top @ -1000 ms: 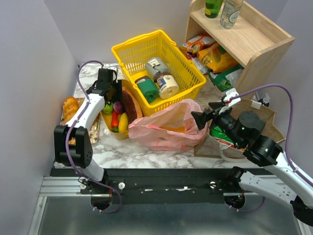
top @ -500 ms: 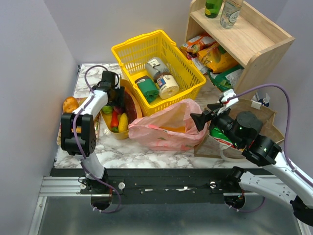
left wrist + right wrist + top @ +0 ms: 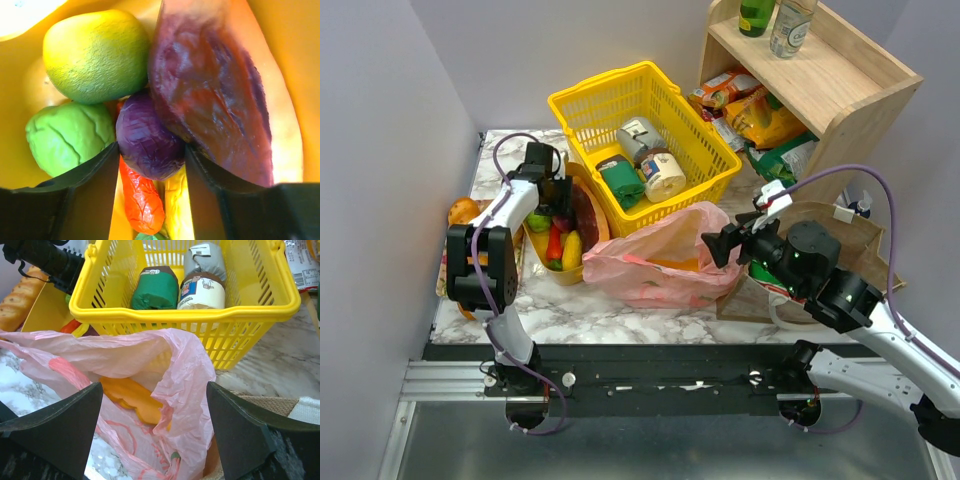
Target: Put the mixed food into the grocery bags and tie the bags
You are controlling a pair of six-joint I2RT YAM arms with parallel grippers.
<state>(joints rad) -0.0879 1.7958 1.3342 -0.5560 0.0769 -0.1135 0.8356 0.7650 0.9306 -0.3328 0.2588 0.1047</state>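
Observation:
The left gripper goes up and over the pink bag's opening (image 3: 672, 254), to its right in the top view, next, to release the purple onion inside.
Small toy fruit and vegetables lie in the yellow oval tub (image 3: 582, 272). My left gripper (image 3: 558, 205) reaches down into the tub. In the left wrist view its jaws (image 3: 152, 146) press both sides of a purple toy onion (image 3: 150, 135), beside a green-yellow mango (image 3: 95, 50), a green cabbage (image 3: 65, 137), an orange-red chilli (image 3: 142, 205) and a dark red sweet potato (image 3: 210, 85). My right gripper (image 3: 712, 245) is open and empty over the right rim of the pink plastic bag (image 3: 660, 262) (image 3: 185, 370), which holds an orange item (image 3: 132, 395). The crisp packet (image 3: 767, 278) lies by the brown jute bag (image 3: 865, 235).
The yellow mesh basket (image 3: 620, 95) with tins stands behind the tub and bag. A braided bread loaf (image 3: 463, 213) lies at the left edge. A wooden shelf (image 3: 840, 90) with packets and bottles stands at the back right.
My left gripper has swung right and down into the tub onto the purple onion. My right gripper has moved a little left, closer over the pink bag.

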